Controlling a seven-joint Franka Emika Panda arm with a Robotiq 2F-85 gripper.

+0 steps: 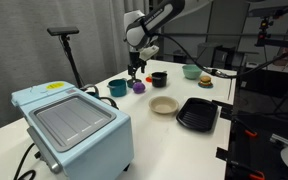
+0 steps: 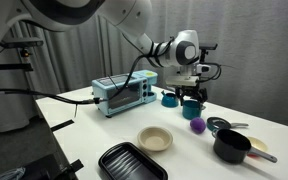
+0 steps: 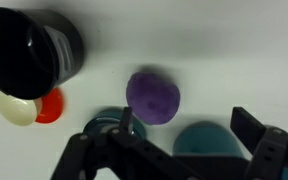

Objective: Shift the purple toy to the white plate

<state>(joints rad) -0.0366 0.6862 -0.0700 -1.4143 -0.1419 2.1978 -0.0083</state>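
The toy is below and ahead of my gripper. Next I should lower my gripper and move it slightly toward the black pot's side, so its spread fingers come around the purple toy (image 2: 197, 126) (image 3: 152, 97).
The purple toy (image 1: 139, 87) is a small deep-purple lump on the white table, also seen in an exterior view (image 2: 196, 126) and in the wrist view (image 3: 152, 97). My gripper (image 1: 134, 68) hangs open and empty just above it, slightly behind it in an exterior view (image 2: 191, 102). In the wrist view my two fingers (image 3: 189, 125) are spread wide, with the toy just ahead of them and off toward one finger. The white plate (image 1: 164, 104) is a shallow cream dish standing empty a short way from the toy, also in an exterior view (image 2: 155, 138).
A teal pot (image 1: 117, 88) and a black pot (image 1: 159, 79) stand close on either side of the toy. A black ridged tray (image 1: 197, 113) lies beside the plate. A light green bowl (image 1: 191, 71) and a burger toy (image 1: 205, 82) sit farther back. A light blue toaster oven (image 1: 74, 125) stands near one table end.
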